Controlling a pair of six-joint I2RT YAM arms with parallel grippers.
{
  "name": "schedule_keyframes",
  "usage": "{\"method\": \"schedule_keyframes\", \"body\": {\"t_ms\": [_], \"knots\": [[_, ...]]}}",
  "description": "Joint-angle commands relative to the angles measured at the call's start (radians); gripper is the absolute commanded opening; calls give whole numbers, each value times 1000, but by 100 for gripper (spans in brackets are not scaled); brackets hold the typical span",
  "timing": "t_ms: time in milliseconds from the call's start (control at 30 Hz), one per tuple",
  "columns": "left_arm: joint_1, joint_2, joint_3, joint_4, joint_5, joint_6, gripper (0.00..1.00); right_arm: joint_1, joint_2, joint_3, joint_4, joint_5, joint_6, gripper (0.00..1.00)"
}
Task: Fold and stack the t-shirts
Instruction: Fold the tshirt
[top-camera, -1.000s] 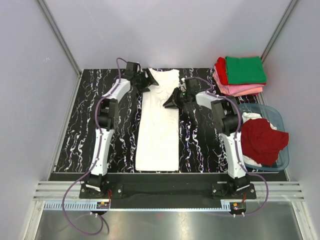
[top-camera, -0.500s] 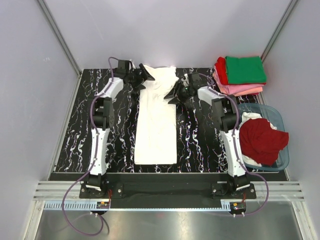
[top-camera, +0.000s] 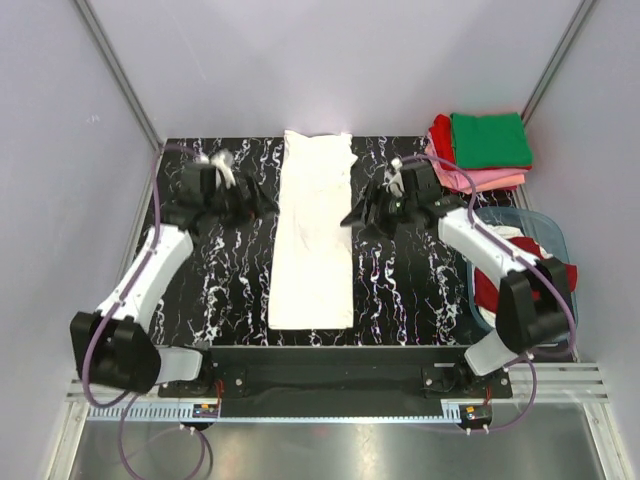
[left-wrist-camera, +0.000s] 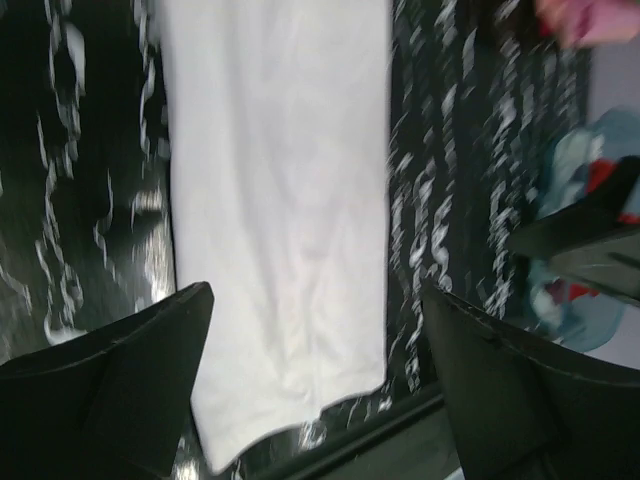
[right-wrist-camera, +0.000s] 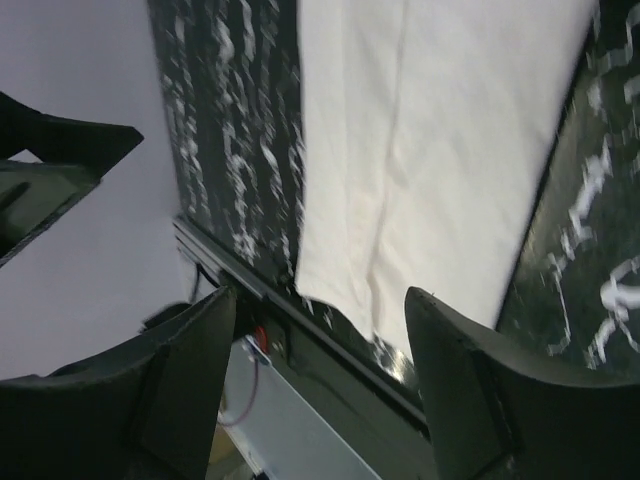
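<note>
My left gripper is going to draw back next and then lower onto the t-shirt hem's corner on that arm's side (top-camera: 273, 324) (left-wrist-camera: 216, 462), because the t-shirt's hem lies flat near the front bar.
A white t-shirt (top-camera: 314, 235), folded into a long narrow strip, lies flat down the middle of the black marbled table (top-camera: 230, 280); it also shows in the left wrist view (left-wrist-camera: 275, 180) and the right wrist view (right-wrist-camera: 440, 150). My left gripper (top-camera: 262, 205) is open and empty, just left of the strip. My right gripper (top-camera: 355, 215) is open and empty, just right of it. A stack of folded green (top-camera: 490, 138), red and pink t-shirts (top-camera: 480, 180) sits at the back right. A dark red t-shirt (top-camera: 525, 280) lies on white cloth in the tub.
A translucent blue-grey plastic tub (top-camera: 560, 240) stands at the table's right edge. Grey walls close in the table on three sides. The black front rail (top-camera: 320, 360) runs along the near edge.
Both grippers have let go of the white shirt's far end and drawn back toward me and outward. The shirt's top edge now lies flat at the back.
</note>
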Motion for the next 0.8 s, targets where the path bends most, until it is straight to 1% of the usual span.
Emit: {"method": "schedule_keyframes", "body": {"t_ms": [0, 33, 67, 100, 133, 167, 267, 400, 567, 600, 633, 667, 767], "knots": [[-64, -108, -306, -47, -75, -21, 91, 74, -111, -256, -21, 127, 53, 76], [-72, -154, -422, -13, -75, -53, 90, 94, -167, -302, -2, 138, 96, 76], [-75, -246, -472, -4, -77, -67, 89, 119, -191, -383, 33, 145, 116, 76], [-80, -291, -517, 2, -90, -84, 89, 164, -211, -418, 53, 158, 156, 76], [-80, -370, -590, 1, -95, -112, 88, 192, -243, -448, 73, 173, 173, 76], [-80, -403, -619, -1, -95, -126, 87, 214, -254, -508, 93, 193, 194, 75], [-194, -483, -640, -42, -198, -201, 86, 272, -268, -602, 177, 233, 265, 72], [-233, -531, -675, -126, -288, -273, 84, 300, -212, -634, 213, 271, 280, 68], [-285, -563, -735, -114, -347, -357, 81, 320, -126, -636, 282, 274, 296, 61], [-288, -561, -762, -96, -347, -368, 81, 323, -113, -630, 285, 276, 296, 56], [-288, -558, -781, -84, -342, -383, 80, 326, -108, -622, 280, 276, 293, 53], [-288, -555, -798, -55, -333, -390, 79, 332, -103, -620, 280, 277, 291, 47], [-290, -548, -867, -4, -305, -406, 77, 335, -106, -628, 285, 284, 293, 41]]}}
